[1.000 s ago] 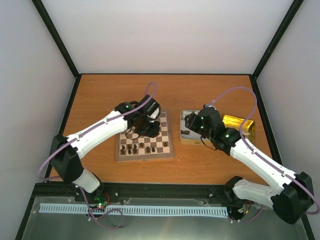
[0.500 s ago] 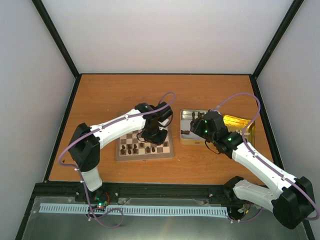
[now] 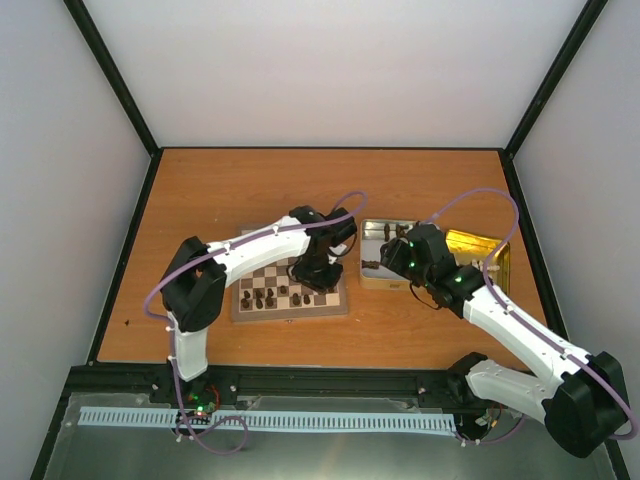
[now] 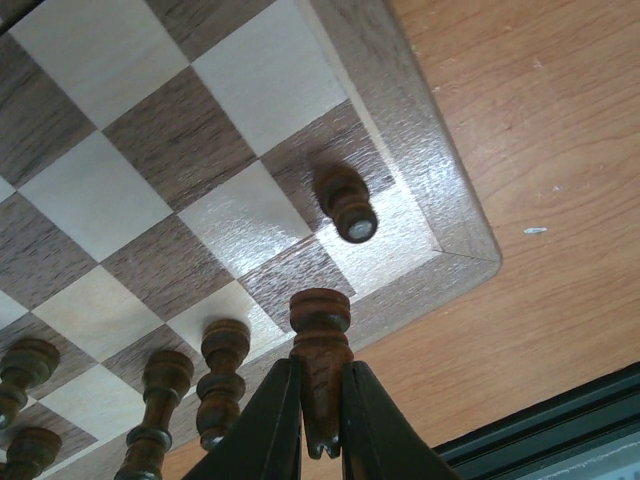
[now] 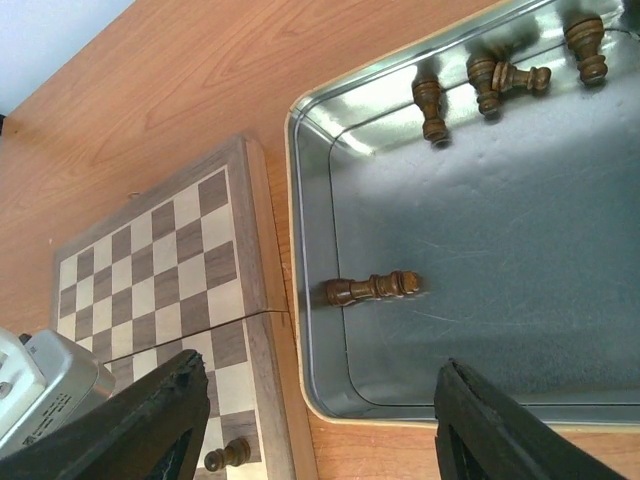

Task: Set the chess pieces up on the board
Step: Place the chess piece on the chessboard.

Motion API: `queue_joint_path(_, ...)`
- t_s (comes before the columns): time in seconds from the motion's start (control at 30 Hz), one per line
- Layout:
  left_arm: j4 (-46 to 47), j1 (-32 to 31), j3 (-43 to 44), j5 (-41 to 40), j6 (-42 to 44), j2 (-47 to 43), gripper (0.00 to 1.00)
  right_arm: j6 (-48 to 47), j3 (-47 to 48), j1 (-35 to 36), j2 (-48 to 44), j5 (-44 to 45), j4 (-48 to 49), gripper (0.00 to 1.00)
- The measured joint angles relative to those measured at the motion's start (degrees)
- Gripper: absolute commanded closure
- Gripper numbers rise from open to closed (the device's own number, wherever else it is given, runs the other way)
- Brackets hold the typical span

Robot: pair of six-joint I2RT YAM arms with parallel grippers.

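Observation:
To release the dark brown piece on the dark edge square beside the pale corner square, my left gripper should lower it first, since that square stands empty.
The board (image 3: 290,313) lies mid-table with several dark chess pieces (image 3: 268,296) along its near rows. My left gripper (image 3: 318,272) hangs over the board's near right corner, shut on a dark brown piece (image 4: 322,335) that sticks out past the fingertips (image 4: 280,400). Just beyond it one small dark piece (image 4: 346,203) stands on the board (image 4: 150,150) near the corner, and more pieces (image 4: 222,380) stand to the left. My right gripper (image 5: 320,430) is open above the silver tin's (image 5: 480,250) near left corner, where one dark piece (image 5: 372,288) lies on its side.
Several more dark pieces (image 5: 490,80) lie at the silver tin's far edge. A gold tin (image 3: 482,250) sits to the right of the silver tin (image 3: 385,283). The board (image 5: 150,260) almost touches the tin's left rim. Black frame posts border the table.
My left arm has come down and slightly right to the board's near right corner, still gripping the piece. My right arm has shifted only slightly over the tin.

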Motion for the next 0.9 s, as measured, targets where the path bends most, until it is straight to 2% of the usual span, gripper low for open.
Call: queue_joint_path(0.9,-2.71,-1.57,1.31,-1.40,2.54,3.10,0.93,0.15,-0.90,-0.31,1.57,-1.97,1.51,0.38)
